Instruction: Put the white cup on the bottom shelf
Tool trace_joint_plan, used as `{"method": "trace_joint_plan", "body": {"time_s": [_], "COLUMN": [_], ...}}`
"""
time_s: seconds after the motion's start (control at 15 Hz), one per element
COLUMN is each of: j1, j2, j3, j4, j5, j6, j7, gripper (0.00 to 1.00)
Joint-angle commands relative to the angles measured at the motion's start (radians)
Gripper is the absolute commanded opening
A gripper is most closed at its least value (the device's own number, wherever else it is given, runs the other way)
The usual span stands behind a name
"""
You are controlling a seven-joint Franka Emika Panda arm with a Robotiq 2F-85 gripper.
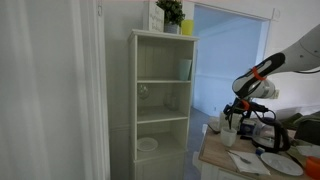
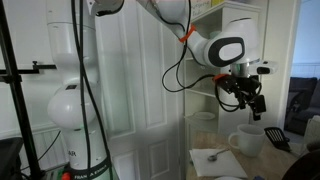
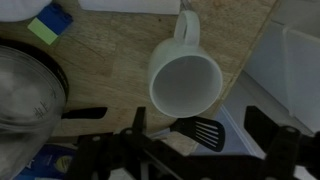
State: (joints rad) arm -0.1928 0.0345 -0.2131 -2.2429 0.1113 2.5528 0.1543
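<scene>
The white cup's opening faces up, so my gripper will next lower its open fingers astride the side (image 2: 250, 136) at the white cup's rim by the glass lid.
The white cup (image 3: 185, 82) stands upright on the wooden tabletop with its handle pointing away, and shows in an exterior view (image 2: 245, 140). My gripper (image 3: 203, 128) is open and empty, hovering above the cup with its fingers apart and touching nothing. It also shows in both exterior views (image 2: 250, 100) (image 1: 236, 115). The tall white shelving unit stands beside the table. Its bottom shelf (image 1: 172, 152) carries a white plate (image 1: 148, 144).
A black slotted spatula (image 3: 198, 130) lies right next to the cup. A glass lid (image 3: 20, 85) and a blue and yellow sponge (image 3: 45, 25) sit nearby. Higher shelves hold a pale green tumbler (image 1: 186, 68) and a clear glass (image 1: 145, 92). A plant (image 1: 170, 14) stands on top.
</scene>
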Motion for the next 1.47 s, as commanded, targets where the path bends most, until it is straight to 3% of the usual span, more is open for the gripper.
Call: {"method": "trace_joint_plan", "body": {"time_s": [0.0, 1.2, 1.27, 1.4], "j1": [-0.017, -0.03, -0.031, -0.03], "j2": [0.044, 0.169, 0.174, 0.183], "j3": [-0.01, 0.001, 0.003, 0.004], "j4": [0.019, 0.048, 0.051, 0.053], "j5": [-0.025, 0.038, 0.039, 0.037], "j6": [0.03, 0.126, 0.125, 0.128], "j7": [-0.023, -0.08, -0.08, -0.079], "gripper": [1.0, 1.0, 0.98, 0.84]}}
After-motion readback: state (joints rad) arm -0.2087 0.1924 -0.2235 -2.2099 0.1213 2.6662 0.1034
